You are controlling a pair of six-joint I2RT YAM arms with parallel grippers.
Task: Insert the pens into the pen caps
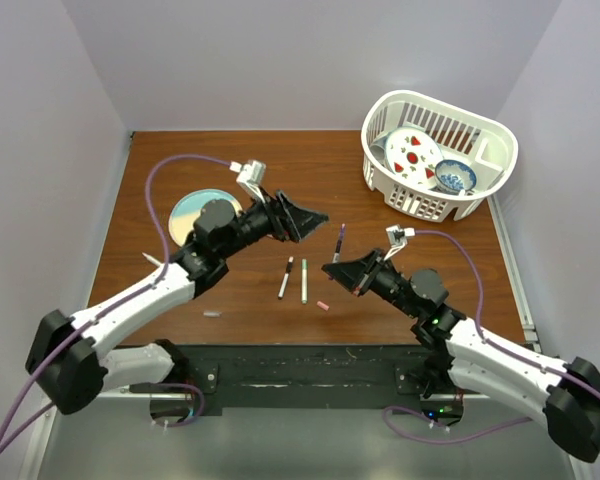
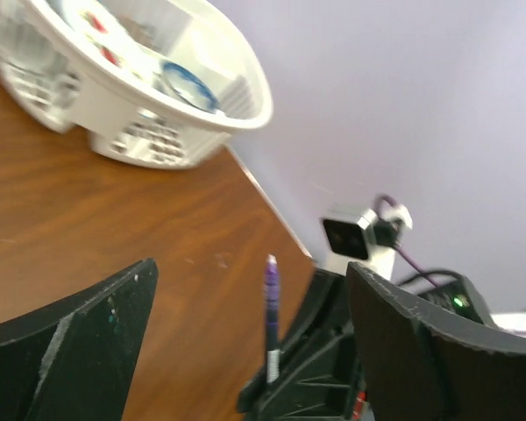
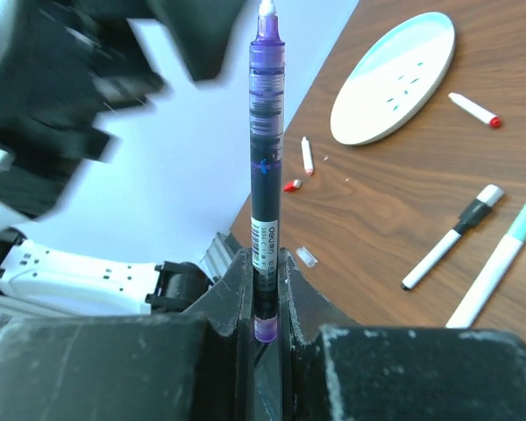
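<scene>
My left gripper should move back and down onto the pale cap (image 1: 212,313) next, because the cap is below the gripper and to its left in the top view.
My right gripper (image 1: 342,268) is shut on a dark purple pen (image 1: 338,242) and holds it tip-up above the table; the right wrist view shows its barrel (image 3: 266,158) clamped between the jaws. My left gripper (image 1: 308,222) is open and empty, just left of and above the pen; the pen (image 2: 271,316) shows beyond its spread jaws. A white pen with a black end (image 1: 285,278) and a green-ended pen (image 1: 304,281) lie side by side mid-table. A pink cap (image 1: 323,305) lies near them and a pale cap (image 1: 212,314) at front left.
A round pale blue plate (image 1: 202,208) lies at the left under the left arm. A white basket (image 1: 435,150) with dishes stands at the back right. Beside the plate lie a red-tipped pen (image 3: 473,108), a small white and red pen (image 3: 307,155) and a red cap (image 3: 292,185).
</scene>
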